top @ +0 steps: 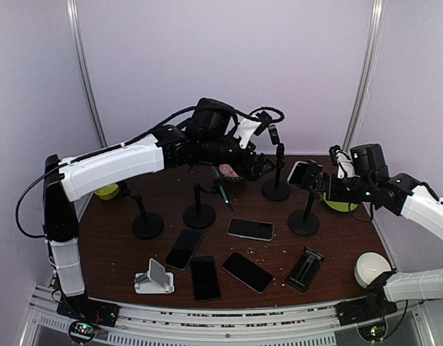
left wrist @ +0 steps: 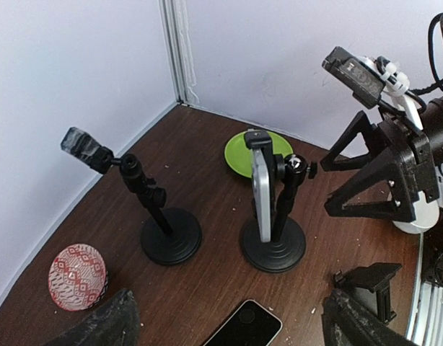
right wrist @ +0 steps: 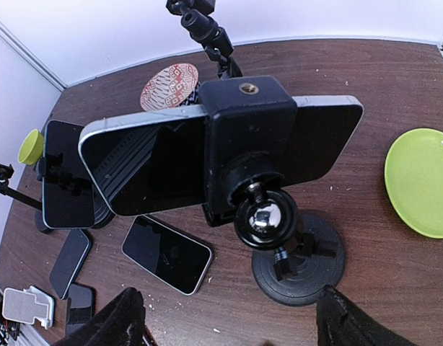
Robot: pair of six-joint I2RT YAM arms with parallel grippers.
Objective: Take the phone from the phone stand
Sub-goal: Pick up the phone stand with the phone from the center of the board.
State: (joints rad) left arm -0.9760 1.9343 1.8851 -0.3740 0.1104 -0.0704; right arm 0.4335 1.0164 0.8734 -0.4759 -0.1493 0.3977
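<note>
The phone's loose end sticks out of the black clamp. My left gripper will move onto that end of the phone next, to the right in the top view.
A dark-screened phone (right wrist: 135, 158) with a silver edge lies sideways in the black clamp of a phone stand (right wrist: 247, 137), whose round base (right wrist: 297, 267) rests on the brown table. In the top view this phone (top: 301, 171) is at the right. My right gripper (right wrist: 229, 324) is just short of it, open, with both fingers apart and holding nothing. The left wrist view shows the same phone (left wrist: 261, 187) edge-on. My left gripper (left wrist: 225, 324) hangs open well back from it, over the table's middle (top: 252, 167).
Several phones lie flat, among them one phone (top: 250, 229) and another phone (top: 205, 277). Empty black stands (top: 277, 189), (top: 200, 214), (top: 147, 223) stand around. A green plate (top: 340, 204), red patterned bowl (left wrist: 77, 276), white holder (top: 154, 280) and black folding holder (top: 306, 268) are also here.
</note>
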